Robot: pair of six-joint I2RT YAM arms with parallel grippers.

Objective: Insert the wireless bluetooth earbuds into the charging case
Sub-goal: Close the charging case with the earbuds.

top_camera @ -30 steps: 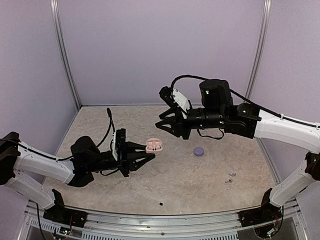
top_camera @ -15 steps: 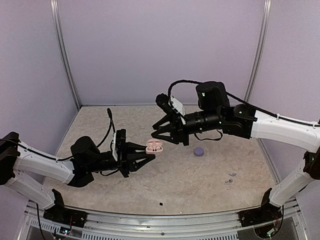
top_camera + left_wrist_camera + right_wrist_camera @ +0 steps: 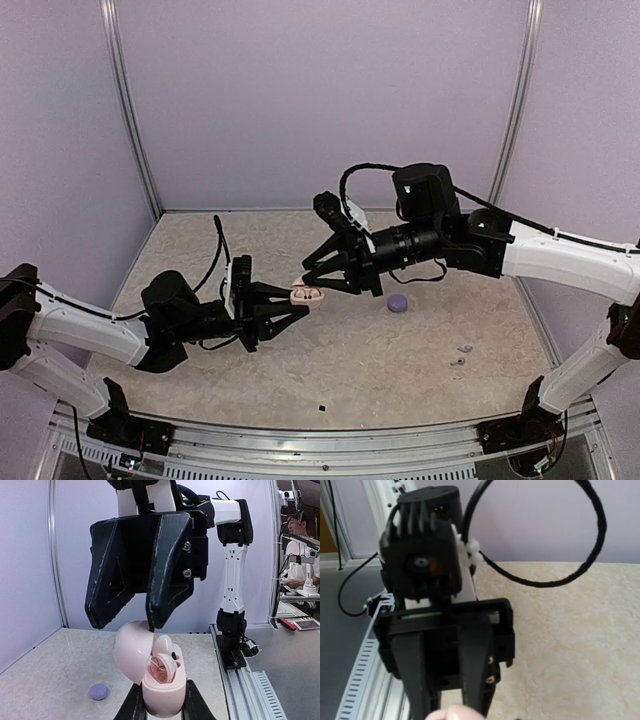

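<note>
The left gripper carries the pink case (image 3: 308,294) to the left in the top view next, lowers it onto the clear far part of the table and releases it.
My left gripper (image 3: 300,298) (image 3: 162,707) is shut on the base of a pink charging case (image 3: 308,294) (image 3: 161,685) and holds it above the table. The lid (image 3: 131,650) hangs open to the left. A pink earbud (image 3: 162,667) sits in one well, and a pale rounded piece (image 3: 164,645) stands behind it. My right gripper (image 3: 315,280) (image 3: 125,625) hangs directly over the case with its jaws parted and nothing between them. One fingertip (image 3: 151,624) touches the lid's rim. Two tiny pale earbuds (image 3: 460,355) lie on the table to the right.
A lilac pebble-like case (image 3: 398,302) (image 3: 98,692) lies shut on the table, right of the grippers. A small black speck (image 3: 322,409) sits near the front edge. Purple walls enclose the table; the rail (image 3: 250,685) runs along its near side.
My right gripper has come down and to the left onto the open pink case, its jaws narrowing a little. The left gripper and case have stayed put.
</note>
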